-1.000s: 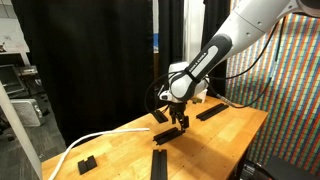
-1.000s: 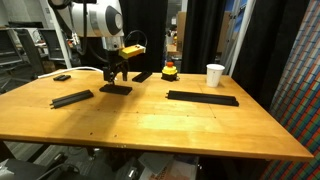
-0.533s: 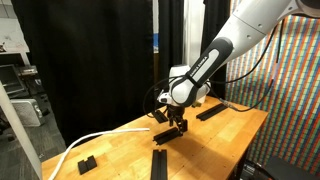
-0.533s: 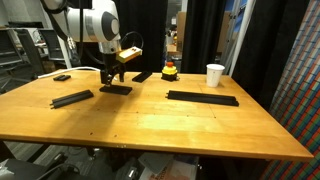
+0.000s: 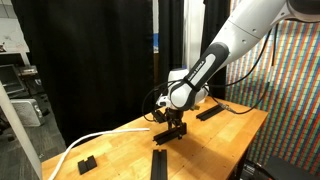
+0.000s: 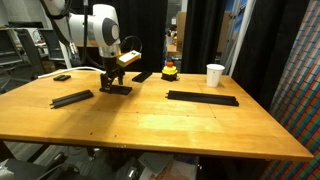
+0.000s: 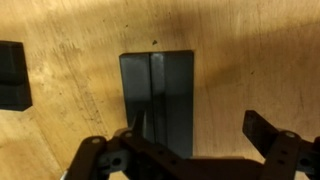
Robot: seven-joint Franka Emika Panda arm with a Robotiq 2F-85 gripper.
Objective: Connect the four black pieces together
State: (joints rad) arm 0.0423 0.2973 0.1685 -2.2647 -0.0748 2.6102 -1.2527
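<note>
The flat black piece (image 6: 115, 89) (image 7: 158, 95) is below my open fingers and off-center to the left in the wrist view. My gripper should move to that side and down around it next.
My gripper (image 5: 173, 128) (image 6: 110, 81) hangs open just above a short, wide flat black piece (image 5: 164, 134) (image 6: 115, 89) (image 7: 158, 95). In the wrist view its jaws (image 7: 198, 130) are spread, the left finger over the piece and the right finger over bare wood. A narrow black bar (image 6: 72, 98) (image 5: 158, 163) lies apart from it. A long thin black strip (image 6: 203, 98) (image 5: 210, 112) lies across the table. Another black bar (image 6: 142, 76) lies behind the gripper.
The wooden table (image 6: 160, 125) also holds a small chunky black block (image 6: 62, 77) (image 5: 86, 162), a white cup (image 6: 215, 74) and a red-and-yellow object (image 6: 170, 70). A white cable (image 5: 95, 140) runs along the edge. A black piece (image 7: 12, 75) shows at the wrist view's left edge.
My gripper has drifted a little sideways over the short black piece. It stays open. The pieces have not moved.
</note>
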